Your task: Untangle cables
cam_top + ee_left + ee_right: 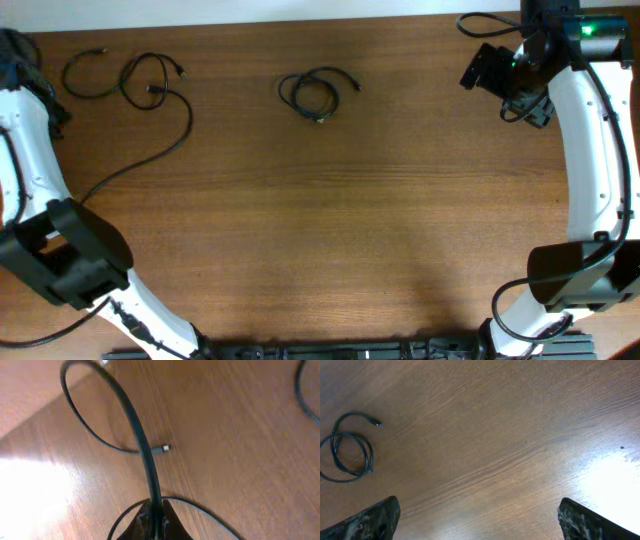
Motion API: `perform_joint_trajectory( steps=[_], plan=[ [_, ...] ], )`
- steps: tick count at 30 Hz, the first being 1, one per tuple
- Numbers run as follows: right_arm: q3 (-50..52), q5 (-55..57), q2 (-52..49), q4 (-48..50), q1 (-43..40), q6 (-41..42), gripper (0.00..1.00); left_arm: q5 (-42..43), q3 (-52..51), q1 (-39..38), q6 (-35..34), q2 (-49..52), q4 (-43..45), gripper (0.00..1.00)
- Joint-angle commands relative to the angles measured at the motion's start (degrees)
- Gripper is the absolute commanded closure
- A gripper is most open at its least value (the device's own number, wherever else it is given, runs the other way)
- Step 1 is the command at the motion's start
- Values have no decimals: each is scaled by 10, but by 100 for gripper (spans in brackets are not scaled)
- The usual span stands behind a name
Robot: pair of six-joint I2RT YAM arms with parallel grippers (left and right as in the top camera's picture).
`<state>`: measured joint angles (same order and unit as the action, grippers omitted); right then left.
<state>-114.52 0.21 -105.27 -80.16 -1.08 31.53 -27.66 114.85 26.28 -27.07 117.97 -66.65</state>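
I will move my left gripper down toward the tabletop next, since the black cable I hold arcs up off the wood, its plug tip clear of the looping cable.
Three black cables lie along the table's far side: a small loop [88, 76], a looser looping cable [148, 82] with a long strand trailing toward the near left, and a coiled cable [318, 92] in the middle. My left gripper [18, 55] is at the far left corner. In the left wrist view it [156, 521] is shut on a black cable [135, 425] that arcs up and loops back to a small plug tip [165, 448]. My right gripper [490, 70] is open and empty [477, 510] above bare wood at the far right. The coiled cable [350, 452] lies well to its left.
The wooden table [340, 220] fills the view. Both white arms rise from the near edge, the left [40, 170] and the right [600, 170]. Another cable's curve [304, 395] shows at the left wrist view's right edge.
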Motion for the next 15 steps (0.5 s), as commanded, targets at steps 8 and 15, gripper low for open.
perform_joint_trajectory(
  steps=[8, 15],
  plan=[
    [1, 7, 0, 0, -1, 2, 2, 23, -195, 2, 36, -1, 217, 99],
    [1, 7, 0, 0, -1, 2, 2, 90, -247, 2, 99, 2, 268, 67]
  ],
)
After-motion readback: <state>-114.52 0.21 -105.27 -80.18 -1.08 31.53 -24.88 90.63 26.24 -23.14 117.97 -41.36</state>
